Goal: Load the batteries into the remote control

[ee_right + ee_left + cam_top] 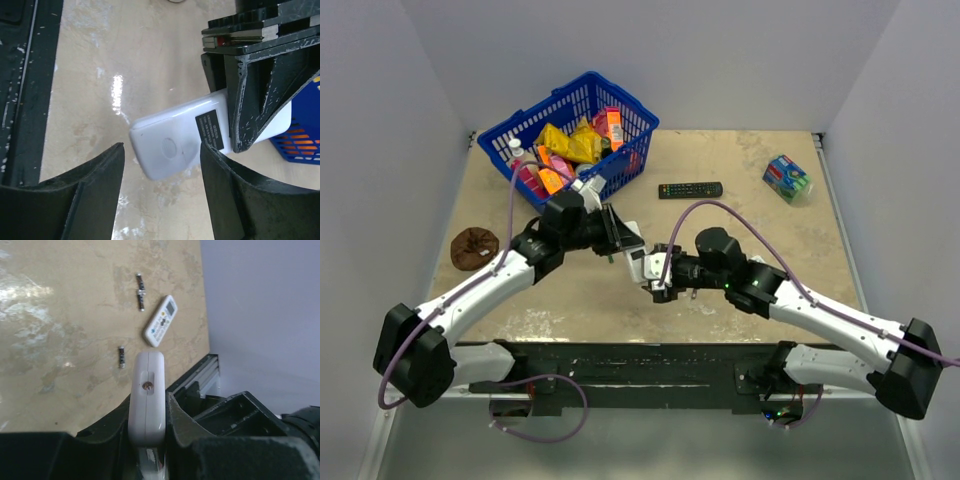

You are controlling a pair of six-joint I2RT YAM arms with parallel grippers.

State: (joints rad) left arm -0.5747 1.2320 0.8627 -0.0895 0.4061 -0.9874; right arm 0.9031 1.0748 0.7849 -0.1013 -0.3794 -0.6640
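Observation:
The robot's left gripper will next move away from the open right gripper, turn downward and lower the white remote control onto the near table (598, 304) (65, 382), where the table is bare.
My left gripper (148, 401) is shut on the white remote control (146, 371), which shows edge-on between its jaws. Seen from the right wrist, the remote control (172, 145) shows its back, with a black label, held above the table by the left gripper's fingers (252, 95). My right gripper (161, 150) is open, its jaws either side of the remote's free end, with a gap at the left one. From above, the two grippers (625, 240) (658, 282) meet at mid-table. Slim dark batteries (141, 292) lie on the table, with another battery (121, 356) nearer.
Another white remote with blue buttons (160, 321) lies beside the batteries. A blue basket (625, 108) of snack packs stands at the back left, with a long black remote (690, 189) to its right. A brown lump (474, 247) lies left, a green-blue pack (787, 178) back right.

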